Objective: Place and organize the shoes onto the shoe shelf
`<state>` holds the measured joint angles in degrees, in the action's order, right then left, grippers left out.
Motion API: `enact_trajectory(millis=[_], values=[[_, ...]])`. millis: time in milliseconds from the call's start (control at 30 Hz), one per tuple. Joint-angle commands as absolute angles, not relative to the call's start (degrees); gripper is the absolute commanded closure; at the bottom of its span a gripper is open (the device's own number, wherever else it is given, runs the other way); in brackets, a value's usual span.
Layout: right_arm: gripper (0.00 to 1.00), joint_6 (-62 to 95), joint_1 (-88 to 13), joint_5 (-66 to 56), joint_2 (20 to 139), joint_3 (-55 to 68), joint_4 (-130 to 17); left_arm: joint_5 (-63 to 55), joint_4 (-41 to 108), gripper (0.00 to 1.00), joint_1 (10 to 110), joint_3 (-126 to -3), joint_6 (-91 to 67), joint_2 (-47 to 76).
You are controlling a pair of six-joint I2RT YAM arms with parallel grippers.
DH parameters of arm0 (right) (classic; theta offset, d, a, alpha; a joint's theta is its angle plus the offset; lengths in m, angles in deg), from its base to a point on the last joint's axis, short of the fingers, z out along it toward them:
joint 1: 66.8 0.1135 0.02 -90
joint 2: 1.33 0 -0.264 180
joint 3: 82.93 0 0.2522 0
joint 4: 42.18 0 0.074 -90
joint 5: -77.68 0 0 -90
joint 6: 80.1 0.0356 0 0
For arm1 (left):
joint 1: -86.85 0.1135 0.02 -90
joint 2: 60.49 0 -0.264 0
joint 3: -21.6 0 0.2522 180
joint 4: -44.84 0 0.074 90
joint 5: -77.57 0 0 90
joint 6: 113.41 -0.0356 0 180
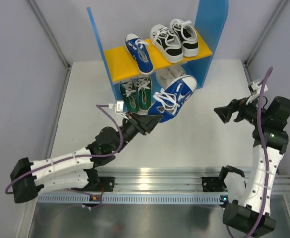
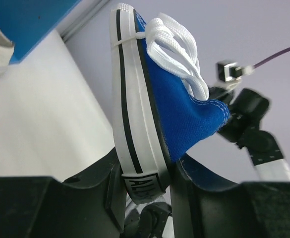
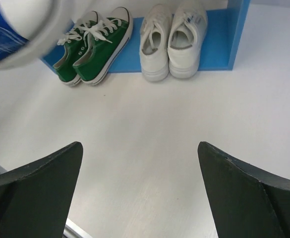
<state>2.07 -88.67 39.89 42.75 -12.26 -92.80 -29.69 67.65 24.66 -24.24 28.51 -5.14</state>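
Observation:
My left gripper moves outward and to the left in the top view to the orange board's bare end (image 1: 118,63) next and releases, because the matching sneaker lies alongside.
My left gripper (image 1: 152,120) is shut on the heel of a blue sneaker (image 1: 173,96) and holds it up in front of the shoe shelf (image 1: 214,34). In the left wrist view the heel (image 2: 142,178) sits between my fingers, with the sole to the left. The other blue sneaker (image 1: 139,52) lies on the orange board (image 1: 117,62). The green pair (image 1: 136,92) and the white pair (image 1: 173,75) stand on the bottom level; both pairs show in the right wrist view, green (image 3: 92,44) and white (image 3: 172,37). My right gripper (image 1: 223,113) is open and empty over the table.
A black-and-white pair (image 1: 174,39) stands on the right half of the orange board. The shelf's tall blue side panels (image 1: 97,44) flank both levels. A metal rail (image 1: 154,186) runs along the near table edge.

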Motion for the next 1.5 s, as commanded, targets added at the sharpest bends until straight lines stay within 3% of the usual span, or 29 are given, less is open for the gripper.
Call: enact_trajectory(millis=[0,233,567,800,1467], values=[[0.01,4.1,-93.7,45.9,43.8,-15.4,-85.5,-34.5,63.3,1.0,24.6,-28.7,24.6,-12.7],[0.01,6.6,-101.0,50.3,44.7,-20.1,-79.8,-47.5,66.2,1.0,24.6,-35.7,18.3,-12.9],[0.01,5.8,-103.0,51.1,45.1,-23.9,-77.0,-59.4,85.4,1.0,24.6,-41.5,10.4,-2.8],[0.01,5.3,-104.1,51.9,46.0,-24.8,-76.7,-67.3,105.1,1.0,25.1,-45.9,1.6,10.7],[0.01,4.7,-107.3,55.1,46.2,-26.0,-77.0,-77.4,105.6,1.0,36.2,-52.7,16.8,24.4]])
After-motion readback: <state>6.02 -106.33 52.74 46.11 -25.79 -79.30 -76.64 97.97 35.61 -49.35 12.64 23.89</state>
